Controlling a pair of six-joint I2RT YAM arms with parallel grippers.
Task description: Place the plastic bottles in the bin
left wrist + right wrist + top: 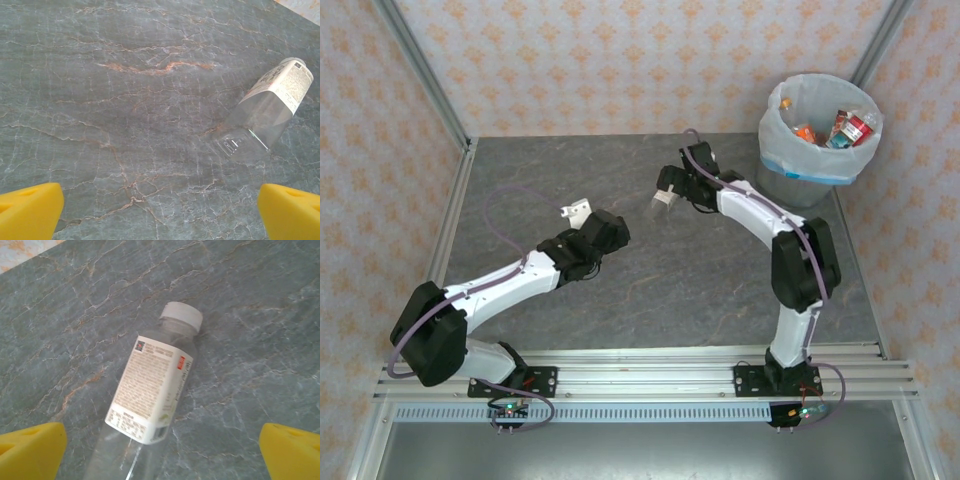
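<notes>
Next I need to turn my right gripper in line with the bottle, which lies at an angle, then lower over the bottle's white printed label (665, 197) (149, 390).
A clear plastic bottle (152, 390) with a white cap and a white printed label lies on its side on the grey marbled table. My right gripper (161, 452) hovers open over it, its yellow fingertips (30, 450) wide apart on either side of the bottle and not touching it. From above, that bottle (657, 208) lies just under the right gripper (667, 192). My left gripper (576, 211) is open over bare table, with the same bottle (270, 112) ahead of it to the right. The bin (815, 170) stands at the back right and holds several bottles (835, 128).
Aluminium frame posts (420, 70) and patterned walls close off the left, back and right sides. The table (650, 290) is bare stone between the arms. A rail (650, 365) runs along the near edge.
</notes>
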